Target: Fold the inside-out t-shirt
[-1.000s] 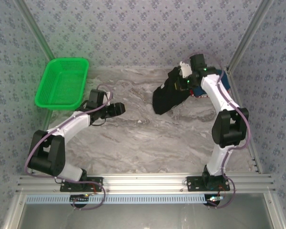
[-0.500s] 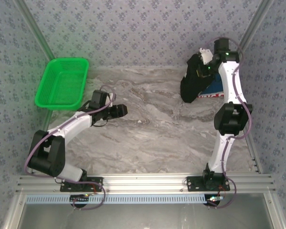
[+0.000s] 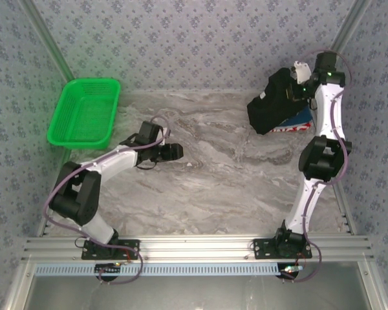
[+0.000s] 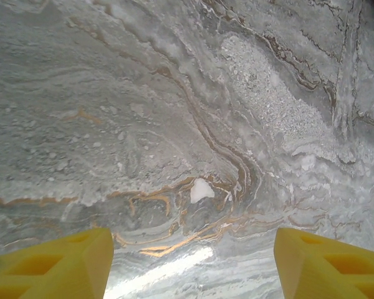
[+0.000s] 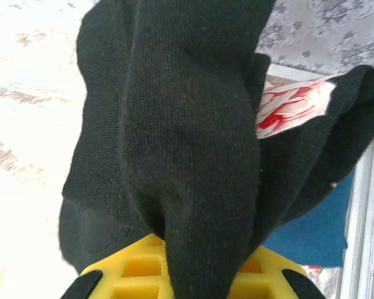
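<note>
The right gripper lowers the hanging black bundle straight onto the folded blue shirt next, then lets go of the cloth there.
The inside-out t-shirt (image 3: 270, 104) is a bunched black bundle hanging at the back right, lifted off the marble table. My right gripper (image 3: 299, 79) is shut on its upper part. In the right wrist view the black fabric (image 5: 187, 124) drapes out from between the yellow fingers (image 5: 137, 269), and a white label with red print (image 5: 294, 106) shows at the right. My left gripper (image 3: 177, 152) hovers low over the bare table left of centre. Its yellow fingertips (image 4: 50, 268) stand wide apart and open, with nothing between them.
A folded blue shirt with red trim (image 3: 297, 121) lies under and behind the hanging bundle; its blue cloth (image 5: 318, 232) also appears beneath it in the right wrist view. A green basket (image 3: 84, 113) stands at the back left. Patterned walls close in the table (image 3: 213, 187).
The right arm has carried the black t-shirt up and toward the back right corner, clear of the table. The left gripper has slid a little right, toward the table's middle.
</note>
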You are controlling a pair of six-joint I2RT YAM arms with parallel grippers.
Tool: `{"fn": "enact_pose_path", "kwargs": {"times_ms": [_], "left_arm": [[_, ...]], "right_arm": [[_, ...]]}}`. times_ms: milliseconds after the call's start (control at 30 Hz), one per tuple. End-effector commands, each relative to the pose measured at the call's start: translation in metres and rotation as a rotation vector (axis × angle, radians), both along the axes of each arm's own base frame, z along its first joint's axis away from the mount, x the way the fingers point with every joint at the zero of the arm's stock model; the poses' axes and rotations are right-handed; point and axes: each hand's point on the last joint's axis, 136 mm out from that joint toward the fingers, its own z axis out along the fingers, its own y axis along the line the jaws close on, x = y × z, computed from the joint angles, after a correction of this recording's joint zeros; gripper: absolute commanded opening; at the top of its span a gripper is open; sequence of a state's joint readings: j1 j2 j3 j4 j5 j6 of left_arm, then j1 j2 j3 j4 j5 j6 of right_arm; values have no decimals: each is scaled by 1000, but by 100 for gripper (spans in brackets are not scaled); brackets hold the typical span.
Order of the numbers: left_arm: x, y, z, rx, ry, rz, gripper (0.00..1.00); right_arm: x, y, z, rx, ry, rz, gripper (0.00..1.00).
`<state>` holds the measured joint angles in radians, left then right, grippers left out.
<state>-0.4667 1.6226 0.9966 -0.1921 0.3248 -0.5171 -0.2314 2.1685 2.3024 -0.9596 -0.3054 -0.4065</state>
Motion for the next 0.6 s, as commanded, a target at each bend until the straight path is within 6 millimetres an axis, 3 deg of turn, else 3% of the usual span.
{"fn": "enact_pose_path", "kwargs": {"times_ms": [0, 167, 367, 567], "left_arm": [[4, -12, 3, 2, -2, -25, 68], [3, -21, -4, 8, 15, -42, 68], [2, -29, -9, 13, 28, -56, 68], [-1, -33, -8, 22, 30, -71, 67]], "right_arm": [[32, -23, -1, -35, -104, -64, 0], [51, -59, -9, -178, -183, -222, 0], [52, -66, -43, -426, -126, -308, 0], [61, -93, -61, -584, -104, -403, 0]]}}
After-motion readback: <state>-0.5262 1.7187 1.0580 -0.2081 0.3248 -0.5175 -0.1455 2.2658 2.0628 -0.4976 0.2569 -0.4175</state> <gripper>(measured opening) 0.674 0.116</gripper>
